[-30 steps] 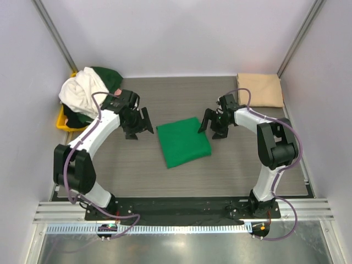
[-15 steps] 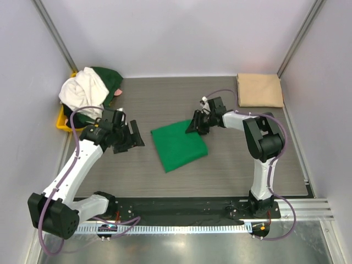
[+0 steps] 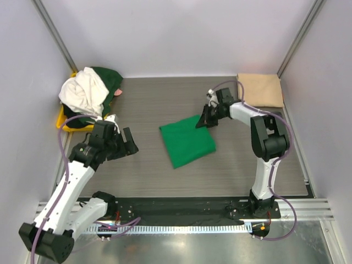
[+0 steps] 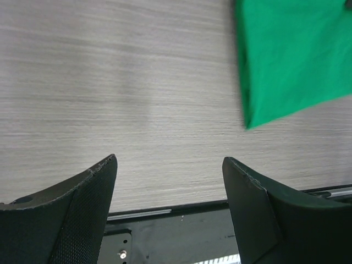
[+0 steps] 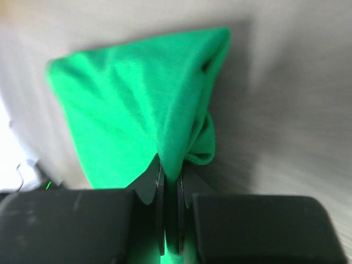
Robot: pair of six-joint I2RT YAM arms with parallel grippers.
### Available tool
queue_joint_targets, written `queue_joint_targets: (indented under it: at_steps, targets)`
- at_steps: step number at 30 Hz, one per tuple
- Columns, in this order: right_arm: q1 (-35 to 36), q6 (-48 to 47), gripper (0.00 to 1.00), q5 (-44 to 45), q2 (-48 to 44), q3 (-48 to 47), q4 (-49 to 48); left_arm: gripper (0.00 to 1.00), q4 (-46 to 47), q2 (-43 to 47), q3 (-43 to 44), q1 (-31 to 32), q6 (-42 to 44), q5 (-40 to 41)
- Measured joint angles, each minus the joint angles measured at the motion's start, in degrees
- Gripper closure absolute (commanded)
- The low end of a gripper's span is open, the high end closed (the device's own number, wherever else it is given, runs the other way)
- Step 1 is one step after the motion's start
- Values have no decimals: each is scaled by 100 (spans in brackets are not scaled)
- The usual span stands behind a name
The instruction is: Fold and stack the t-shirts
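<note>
The bright green shirt and the tan shirt both lie folded, so my right gripper will next move up, outward and to the right in the top view and release the green one on the tan one.
A folded bright green t-shirt lies in the middle of the table. My right gripper is shut on its far right corner, and the pinched cloth bunches up between the jaws. A folded tan t-shirt rests at the back right corner. A white t-shirt and a dark green one are heaped at the back left. My left gripper hangs open over bare table left of the green shirt, holding nothing.
A yellow tray sits under the heap at the back left. White walls and metal posts close in the table on three sides. A black base plate and rail run along the near edge.
My right gripper shut on the green shirt's far right corner and dragged it slightly right. My left arm pulled back toward the near left, still open.
</note>
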State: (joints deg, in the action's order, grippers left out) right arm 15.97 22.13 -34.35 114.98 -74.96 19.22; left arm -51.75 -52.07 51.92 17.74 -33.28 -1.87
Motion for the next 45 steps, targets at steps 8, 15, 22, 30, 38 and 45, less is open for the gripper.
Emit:
queue_joint_targets:
  at_steps: [8, 15, 22, 30, 38, 45]
  targets:
    - [-1078, -1016, 99, 1191, -286, -2020, 1261, 22, 175, 468, -55, 2, 59, 236]
    - [-1521, -1606, 99, 1956, 275, -4133, 2098, 23, 190, 378, -74, 2, 76, 234]
    - [-1729, -1971, 99, 2273, 1187, -5716, 2677, 24, 221, 376, -76, 2, 76, 234]
    - [-1961, -2065, 99, 2367, 1408, -6437, 3032, 25, 225, 326, -109, 2, 79, 232]
    - [-2317, -2057, 99, 2238, 1405, -6629, 2999, 25, 229, 240, -122, 2, 76, 229]
    - [-2575, -2050, 99, 2094, 1405, -6638, 3001, 25, 229, 179, -129, 2, 76, 229]
